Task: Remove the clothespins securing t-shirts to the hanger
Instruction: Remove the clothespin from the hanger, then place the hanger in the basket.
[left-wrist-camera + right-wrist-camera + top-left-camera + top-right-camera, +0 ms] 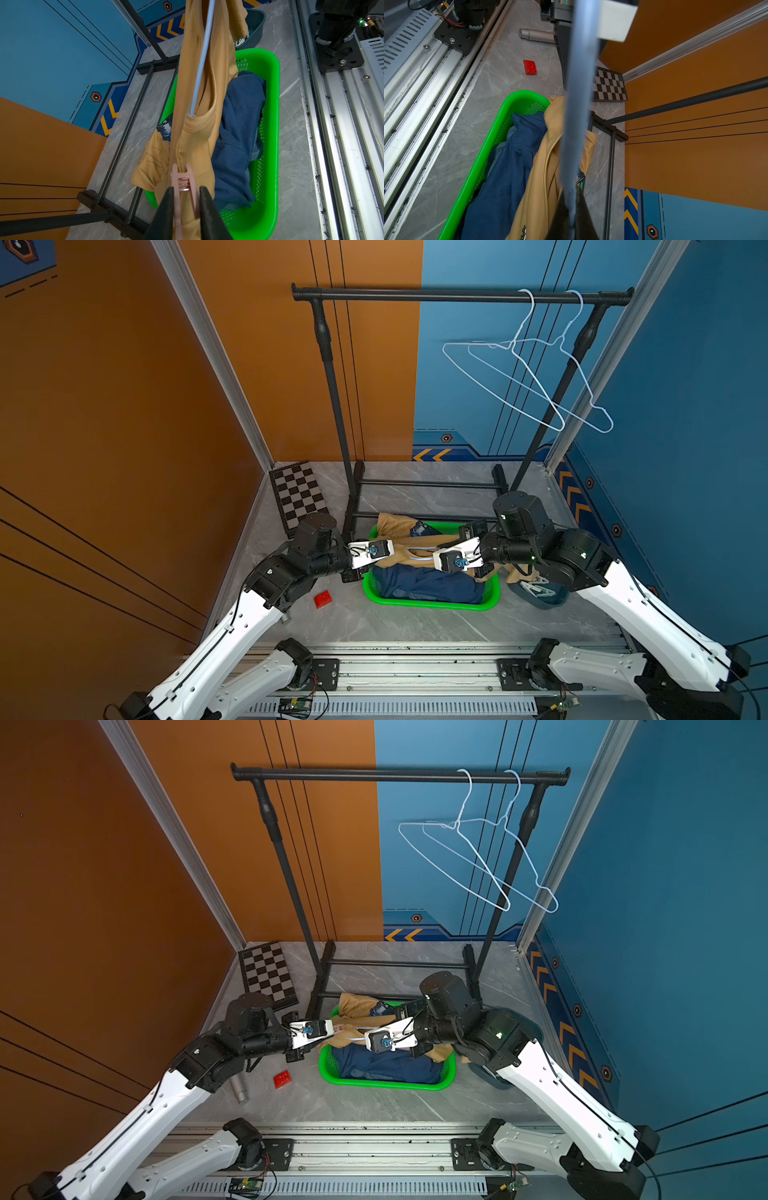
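The yellow t-shirt hangs over the basket, so my right gripper needs to swing outward next, turn toward the green basket's far rim (444,525), and release the hanger there.
A yellow t-shirt (220,62) hangs on a pale blue wire hanger (202,62) stretched between my two grippers above the green basket (270,104). A pink clothespin (176,176) pinches the shirt's shoulder onto the wire. My left gripper (186,188) is shut on the clothespin's handles. My right gripper (572,193) is shut on the hanger (577,104) at its other end. A navy t-shirt (239,124) lies crumpled in the basket, with a dark printed garment (166,126) under the yellow one. In both top views the grippers (392,549) (436,560) face each other over the basket (428,605).
Two bare white hangers (536,377) hang on the black rack rail (457,295), its feet just behind the basket. A red block (323,598), a metal cylinder (240,1090) and a chessboard (299,497) lie to the left. A dark teal bin (536,597) sits on the right.
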Robot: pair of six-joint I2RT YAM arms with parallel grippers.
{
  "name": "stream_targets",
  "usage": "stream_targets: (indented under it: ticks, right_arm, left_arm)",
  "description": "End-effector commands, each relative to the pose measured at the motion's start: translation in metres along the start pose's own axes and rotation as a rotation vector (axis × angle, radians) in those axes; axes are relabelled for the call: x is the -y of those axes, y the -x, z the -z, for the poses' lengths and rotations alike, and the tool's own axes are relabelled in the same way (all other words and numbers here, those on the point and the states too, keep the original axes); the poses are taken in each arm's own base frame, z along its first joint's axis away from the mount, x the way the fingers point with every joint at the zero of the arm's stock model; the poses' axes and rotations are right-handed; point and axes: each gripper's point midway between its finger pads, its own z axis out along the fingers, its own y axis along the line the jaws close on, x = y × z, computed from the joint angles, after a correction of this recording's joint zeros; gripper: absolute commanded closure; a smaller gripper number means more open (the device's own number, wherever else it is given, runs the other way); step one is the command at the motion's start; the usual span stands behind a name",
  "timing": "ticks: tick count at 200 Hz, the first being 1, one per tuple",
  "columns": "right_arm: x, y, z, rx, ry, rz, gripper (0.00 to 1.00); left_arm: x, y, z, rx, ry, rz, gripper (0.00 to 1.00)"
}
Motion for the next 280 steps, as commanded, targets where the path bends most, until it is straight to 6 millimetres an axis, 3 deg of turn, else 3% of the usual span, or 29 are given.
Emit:
stream_targets:
  ticks: [1, 53, 116, 140, 158, 170, 210, 216, 280]
  right_arm:
    - [0.012, 0.005, 0.003, 0.005, -0.018, -0.016, 1.00]
    - [0.033, -0.001, -0.008, -0.003, -0.048, -0.089, 1.00]
    - [0.110, 0.043, -0.027, 0.102, -0.141, -0.303, 1.00]
    - [0.118, 0.048, -0.035, 0.117, -0.148, -0.402, 1.00]
    - [0.112, 0.035, -0.043, 0.094, -0.143, -0.500, 1.00]
    - [0.097, 0.019, -0.055, 0.070, -0.118, -0.569, 1.00]
    - [0.068, -0.022, -0.067, 0.098, -0.133, -0.780, 1.00]
    - [0.068, -0.038, -0.064, 0.084, -0.155, -0.815, 1.00]
    - [0.033, -0.109, -0.063, 0.057, -0.166, -1.045, 1.00]
  left_arm:
    - [-0.009, 0.009, 0.019, 0.027, 0.065, 0.016, 0.78]
    - [-0.014, 0.013, 0.036, 0.046, 0.120, 0.017, 0.78]
    - [-0.014, 0.032, 0.062, 0.123, 0.170, 0.040, 0.79]
    - [-0.006, 0.036, 0.067, 0.158, 0.155, 0.059, 0.79]
    - [0.003, 0.039, 0.065, 0.187, 0.107, 0.080, 0.79]
    - [0.007, 0.040, 0.063, 0.198, 0.076, 0.100, 0.80]
    - [0.016, 0.042, 0.049, 0.198, -0.001, 0.108, 0.81]
    - [0.017, 0.043, 0.046, 0.197, -0.013, 0.109, 0.81]
    - [0.036, 0.052, 0.016, 0.166, -0.128, 0.062, 0.80]
